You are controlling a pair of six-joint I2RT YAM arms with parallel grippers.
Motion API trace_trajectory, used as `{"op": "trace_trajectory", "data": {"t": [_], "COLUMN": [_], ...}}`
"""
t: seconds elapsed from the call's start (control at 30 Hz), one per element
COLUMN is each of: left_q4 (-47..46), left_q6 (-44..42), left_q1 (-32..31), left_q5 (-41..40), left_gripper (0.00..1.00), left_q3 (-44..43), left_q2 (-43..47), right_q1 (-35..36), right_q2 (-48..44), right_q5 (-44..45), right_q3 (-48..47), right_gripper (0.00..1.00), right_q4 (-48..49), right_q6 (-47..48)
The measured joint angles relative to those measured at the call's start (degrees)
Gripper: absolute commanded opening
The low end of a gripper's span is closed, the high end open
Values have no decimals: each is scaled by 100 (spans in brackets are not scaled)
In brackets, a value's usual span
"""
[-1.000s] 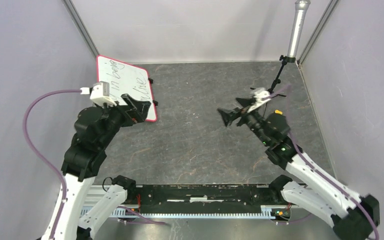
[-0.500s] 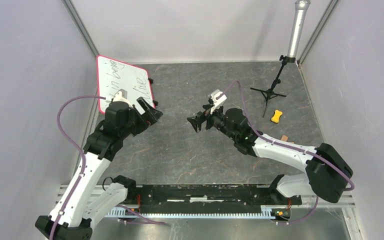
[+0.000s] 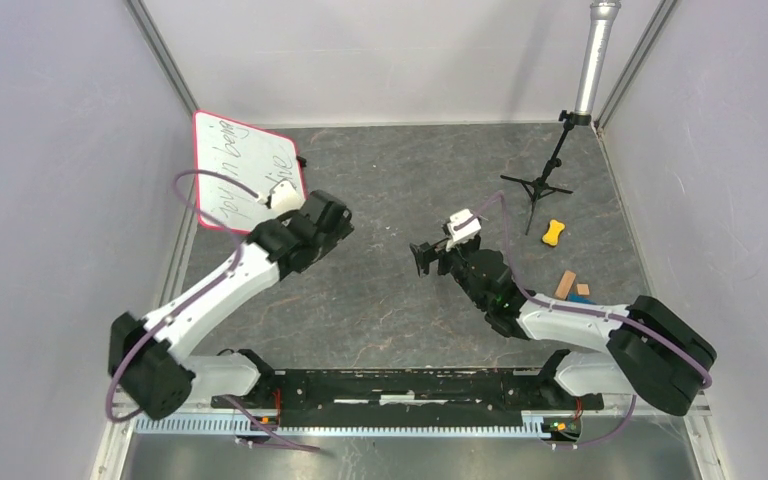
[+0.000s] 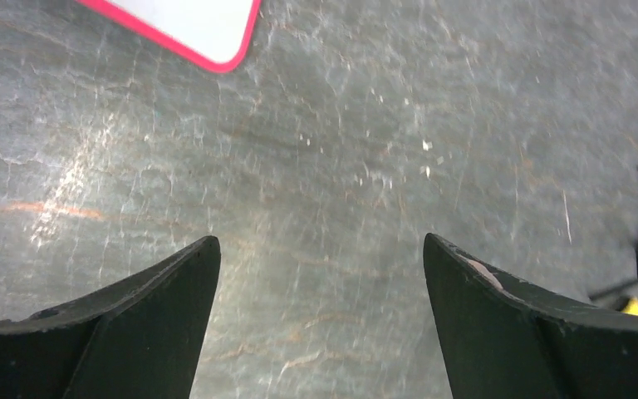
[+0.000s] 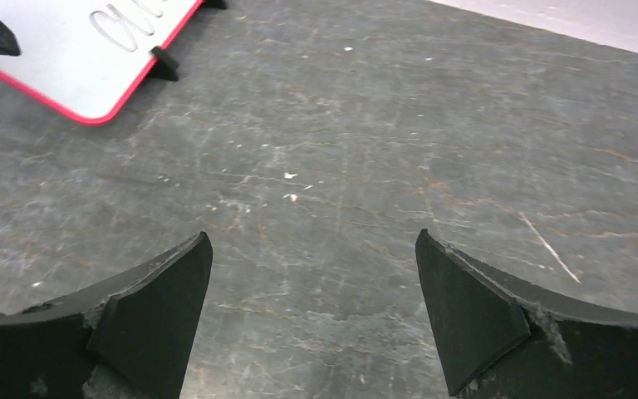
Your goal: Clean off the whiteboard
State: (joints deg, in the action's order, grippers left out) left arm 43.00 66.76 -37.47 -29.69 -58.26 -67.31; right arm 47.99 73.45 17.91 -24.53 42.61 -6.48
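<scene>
My left gripper swings outward next, turns toward the board (image 5: 75, 62) and lowers its open fingers around the near black clip, since that clip sticks out past the red rim.
The whiteboard (image 3: 243, 165) lies at the far left of the table, white with a thin red rim, black clips on its right edge and dark handwriting. My left gripper (image 3: 338, 213) is open and empty just right of the board's near corner, over bare table. The left wrist view shows that corner (image 4: 195, 25) beyond the open gripper (image 4: 320, 249). My right gripper (image 3: 422, 258) is open and empty at mid table, pointing left. The right wrist view shows the board (image 5: 75, 62) and a clip (image 5: 164, 62) far ahead of the open gripper (image 5: 311, 245).
A black tripod with a silver cylinder (image 3: 558, 160) stands at the back right. A yellow piece (image 3: 554, 232) lies near it. A wooden block (image 3: 565, 285) and a blue block (image 3: 582, 290) lie by the right arm. Walls close in the left, back and right.
My left gripper has swung right, off the whiteboard and onto bare table beside its near corner. My right gripper went left toward the middle, then drew back a little toward me.
</scene>
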Motion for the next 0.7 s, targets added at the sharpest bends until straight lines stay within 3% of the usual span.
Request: {"op": "trace_trajectory", "data": {"t": [0.27,0.7], "left_q4": [688,1578], "left_q6": [1174,2505], "left_q1": [168,1491], "left_q5": [-776,-951], "left_gripper": [92,81], "left_q3": [-1725,-3884], "left_q2": [-2164,-4968], "right_q1": [-11,-44], "right_q2": [-214,-354], "right_q5": [608,935], "right_q3": [195,391], "right_gripper": [98,98], "right_q4": [431,695], "right_q6": [323,527]}}
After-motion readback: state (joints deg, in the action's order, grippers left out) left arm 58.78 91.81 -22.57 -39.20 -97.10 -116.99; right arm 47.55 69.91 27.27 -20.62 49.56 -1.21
